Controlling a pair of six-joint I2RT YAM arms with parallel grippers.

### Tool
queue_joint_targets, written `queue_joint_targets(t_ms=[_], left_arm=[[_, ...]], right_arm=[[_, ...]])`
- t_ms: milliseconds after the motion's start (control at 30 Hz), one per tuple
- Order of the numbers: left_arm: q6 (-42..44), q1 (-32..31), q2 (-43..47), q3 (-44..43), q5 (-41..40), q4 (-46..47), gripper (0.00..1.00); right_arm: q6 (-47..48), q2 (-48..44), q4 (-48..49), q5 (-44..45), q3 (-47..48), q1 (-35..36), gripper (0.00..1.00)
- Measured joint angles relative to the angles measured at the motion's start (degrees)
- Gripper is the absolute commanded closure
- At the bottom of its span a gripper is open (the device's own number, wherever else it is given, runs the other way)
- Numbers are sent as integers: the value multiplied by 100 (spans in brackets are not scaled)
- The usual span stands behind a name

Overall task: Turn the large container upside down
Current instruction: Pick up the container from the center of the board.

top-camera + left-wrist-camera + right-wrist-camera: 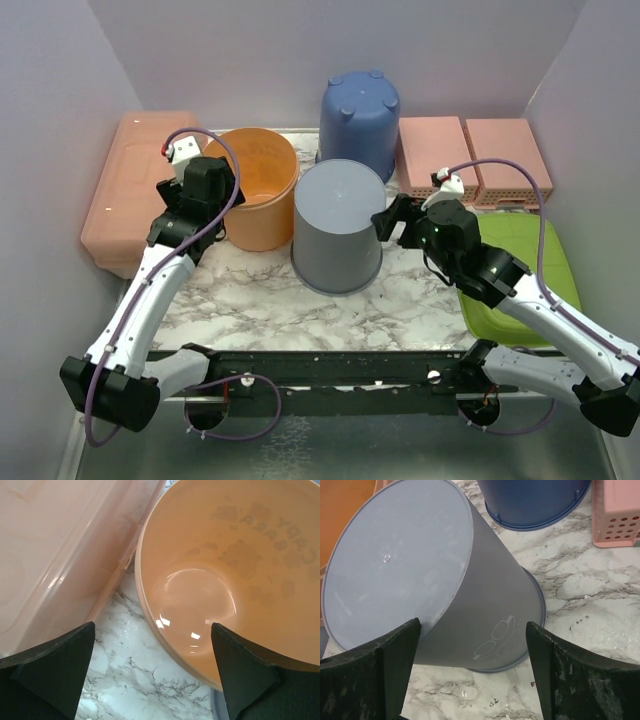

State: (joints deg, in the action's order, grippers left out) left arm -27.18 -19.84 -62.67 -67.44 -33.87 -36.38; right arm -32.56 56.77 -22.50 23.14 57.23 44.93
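The left gripper lowers onto the curved edge next, as the orange bucket's rim (158,637) beside the pink lidded box already runs between its open fingers.
The large grey container (337,225) stands upside down in the middle of the marble table, flat base up and rim on the surface. The right wrist view shows its base and side wall (445,580) with a faint glasses drawing. My right gripper (392,220) is open just to the container's right; its fingers (555,670) stand apart on either side of the wall in that view, holding nothing. My left gripper (222,205) is open above the left rim of an upright orange bucket (255,185), with bare marble between its fingers (55,665).
The empty orange bucket (225,580) touches the grey container's left side. A pink lidded box (130,190) (50,555) lies far left. A blue container (360,115) (535,500) stands inverted at the back. Pink perforated baskets (470,150) (617,515) are back right, and a green lid (520,280) lies right.
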Motion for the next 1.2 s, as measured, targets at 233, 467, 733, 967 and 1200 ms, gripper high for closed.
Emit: queue_joint_targets(t_ms=[233,467,733,967,1200], left_arm=[[0,634,-402,142,647,511,25],[57,767,-407,540,968,874,55],[107,791,-44,828,1008,964,83],[245,826,286,828,990,531,92],[396,820,881,844,957,-214,100]], right_arm=[[-35,-234,42,-9,-201,-2,13],[-214,-490,50,-240,-380,-2,13],[-490,-863,70,-763,-570,0,13],[-667,-1027,98,-734,-634,0,13],[-1062,-1187,96,-577,-901,0,13]])
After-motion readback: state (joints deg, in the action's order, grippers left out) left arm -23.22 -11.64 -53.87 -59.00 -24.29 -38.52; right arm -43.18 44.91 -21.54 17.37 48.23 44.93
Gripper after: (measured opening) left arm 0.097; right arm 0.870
